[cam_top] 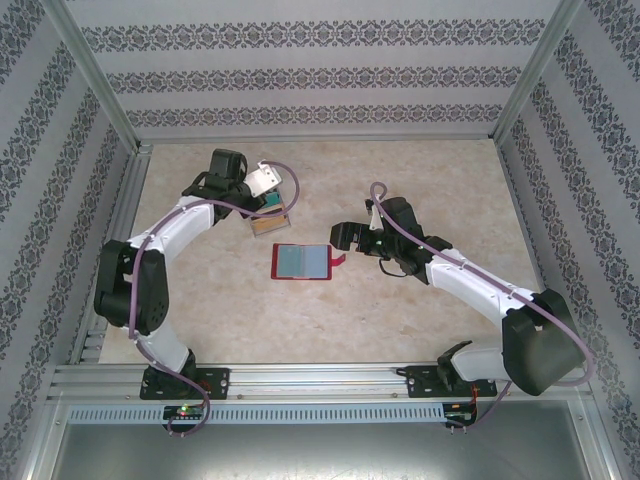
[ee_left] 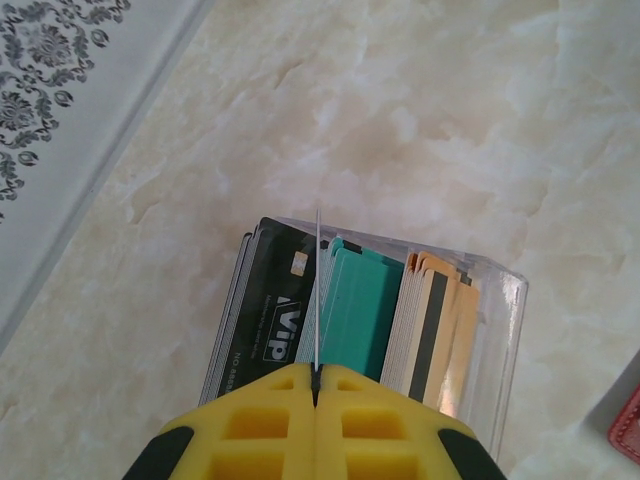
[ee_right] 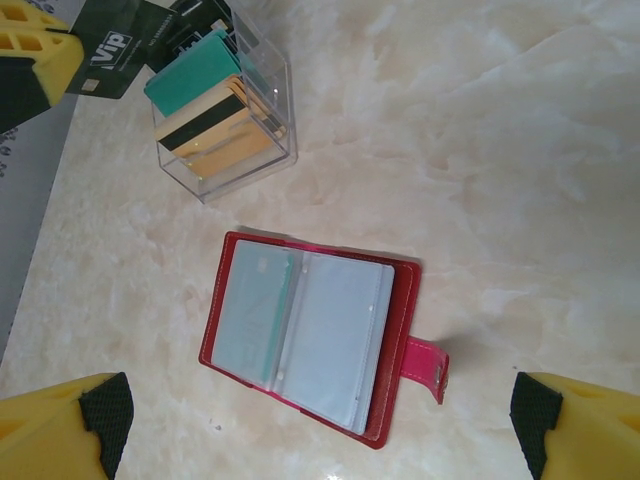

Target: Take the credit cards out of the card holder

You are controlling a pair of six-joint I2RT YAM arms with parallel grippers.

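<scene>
The open clear box [ee_left: 495,330] of the black cards is just below my left gripper, so next I need to bring the thin card down beside the black cards with that gripper and let it go.
The red card holder [cam_top: 300,262] lies open on the table, its grey-blue sleeves [ee_right: 300,340] facing up and its red tab [ee_right: 425,365] sticking out to the right. A teal card [ee_right: 255,310] shows through the left sleeve. My left gripper [ee_left: 316,375] is shut on a thin card [ee_left: 318,290] seen edge-on, right above a clear box [ee_left: 495,330] that holds black, teal and tan cards. My right gripper [ee_right: 320,430] hangs open above the holder's right side, with nothing between its fingers.
The clear box [cam_top: 270,215] stands just up and left of the holder. Patterned walls and metal rails [cam_top: 110,260] fence the marble table on three sides. Bare tabletop lies in front of the holder.
</scene>
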